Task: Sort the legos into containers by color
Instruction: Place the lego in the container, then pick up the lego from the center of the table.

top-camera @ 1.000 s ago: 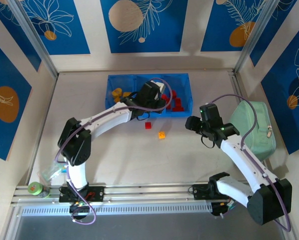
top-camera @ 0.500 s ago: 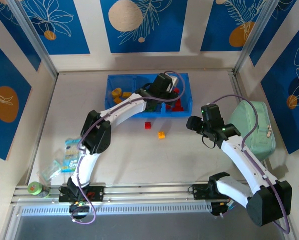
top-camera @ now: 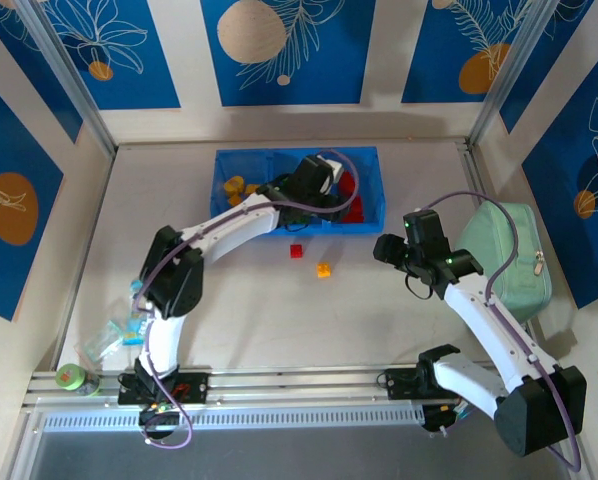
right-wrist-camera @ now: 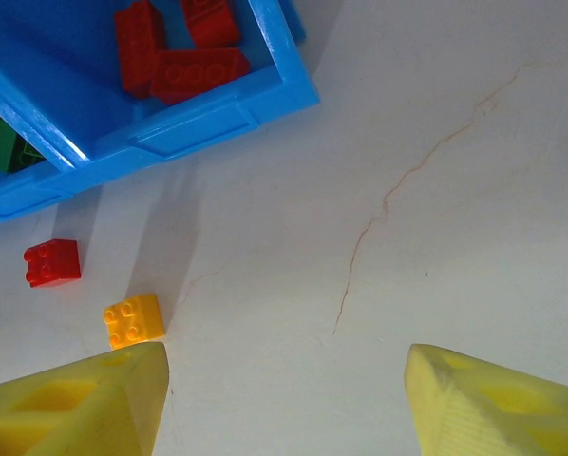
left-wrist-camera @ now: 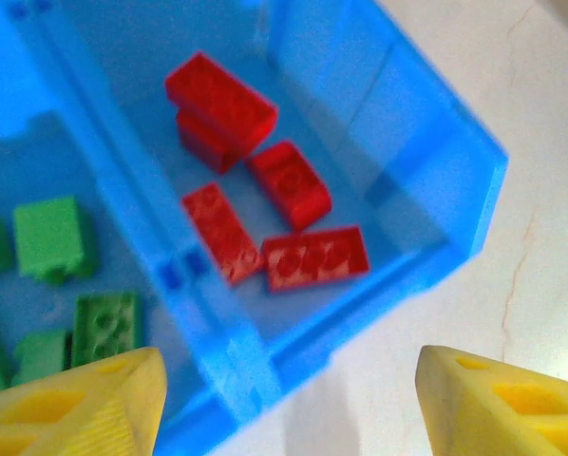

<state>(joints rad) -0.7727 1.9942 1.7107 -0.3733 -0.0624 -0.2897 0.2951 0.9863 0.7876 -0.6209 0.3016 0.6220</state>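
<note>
My left gripper should move back past the front side of the tray next and down over the red lego on the tabletop. That lego is still outside the tray.
The containers are one blue tray (top-camera: 241, 160) with three compartments at the back of the table. Orange legos (top-camera: 237, 187) lie in its left compartment, green legos (left-wrist-camera: 54, 237) in the middle one and red legos (left-wrist-camera: 265, 204) in the right one. My left gripper (top-camera: 327, 195) hangs open over the tray's front wall by the red compartment, with nothing between its fingers (left-wrist-camera: 75, 404). One red lego (top-camera: 296, 251) and one orange lego (top-camera: 323, 270) lie on the table in front of the tray. My right gripper (top-camera: 391, 248) hovers open to the right of them; the orange lego (right-wrist-camera: 133, 320) lies just above its left fingertip.
A pale green zipped pouch (top-camera: 509, 255) lies at the right, beside the right arm. A crumpled plastic bag (top-camera: 119, 330) and a small green tub (top-camera: 71, 377) sit at the near left. The tray's near right corner (right-wrist-camera: 298, 95) lies ahead of the right gripper.
The left arm swung right over the red compartment, then drew back a little, and its jaws went from shut to open. The right arm has barely moved.
</note>
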